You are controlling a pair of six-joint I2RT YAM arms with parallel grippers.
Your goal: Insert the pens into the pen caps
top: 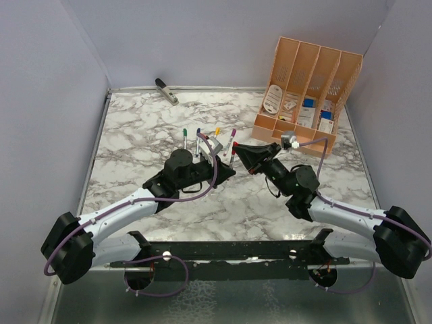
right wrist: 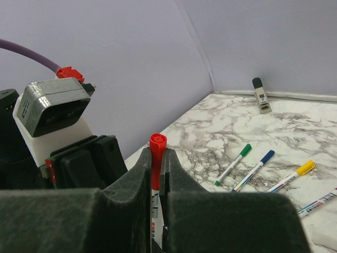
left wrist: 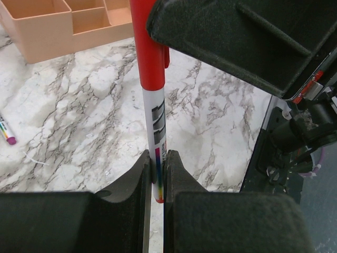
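I next need to move my left gripper outward to the left in the top view, then down to release the red pen on the bare marble point(top: 171, 139) beside the green pen.
A red-capped pen point(left wrist: 156, 124) is held from both ends above the marble table. My left gripper point(left wrist: 158, 176) is shut on the white barrel's lower end. My right gripper point(right wrist: 157, 161) is shut on the red pen cap point(right wrist: 157, 153), which sits on that pen. In the top view the left gripper point(top: 221, 170) and the right gripper point(top: 244, 156) meet at mid-table, with the red pen point(top: 233, 157) between them. Behind them lie capped green point(right wrist: 233, 164), blue point(right wrist: 255, 169), yellow point(right wrist: 290, 176) and magenta point(right wrist: 318, 203) pens.
An orange desk organizer point(top: 307, 94) holding small items stands at the back right, close behind the right gripper. A grey-black stapler-like object point(top: 166, 91) lies by the back wall. Grey walls close in the table on three sides.
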